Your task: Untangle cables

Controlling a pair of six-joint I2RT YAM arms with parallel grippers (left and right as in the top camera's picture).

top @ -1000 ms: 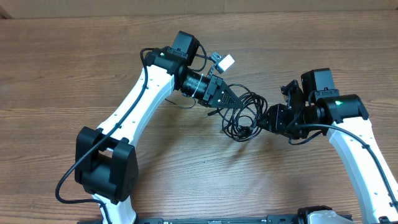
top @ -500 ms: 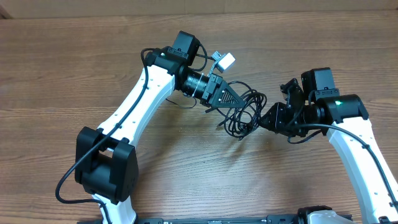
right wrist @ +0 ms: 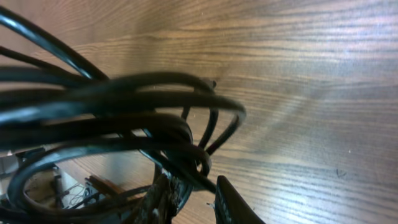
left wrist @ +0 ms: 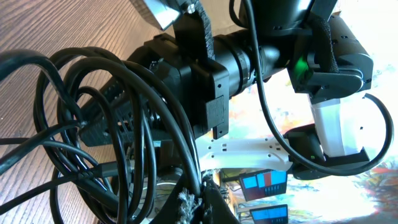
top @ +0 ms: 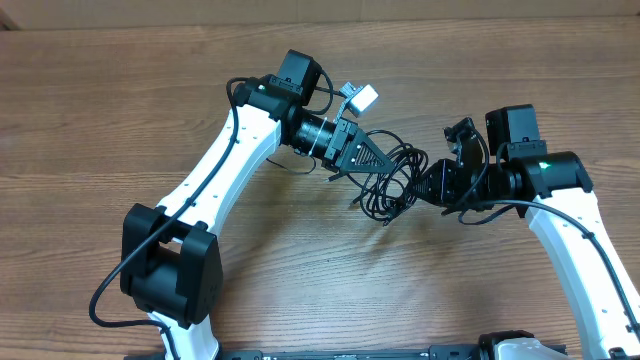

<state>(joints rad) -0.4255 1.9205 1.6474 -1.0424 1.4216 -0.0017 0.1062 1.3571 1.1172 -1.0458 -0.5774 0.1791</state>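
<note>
My left gripper swings to the left in the overhead view next, turns downward, goes lower and releases the strands, as bare tabletop lies open there.
The cables are thin black cords looped in a loose bundle between my two grippers, at the middle of the wooden table. My left gripper is shut on strands at the bundle's upper left. In the left wrist view the jaws pinch cords, with the loops filling the left side. My right gripper is open at the bundle's right side. In the right wrist view its fingers stand apart at the cords, and the loops hang close to the camera. The plug ends are hard to make out.
The wooden table extends all round. The white left arm slants from the lower left base, and the right arm comes from the lower right. The right arm's body fills the left wrist view's background.
My right gripper has shifted slightly up and to the left, its wrist tilting upward, and the bundle's right side shifted with it. The left arm has stayed nearly still.
</note>
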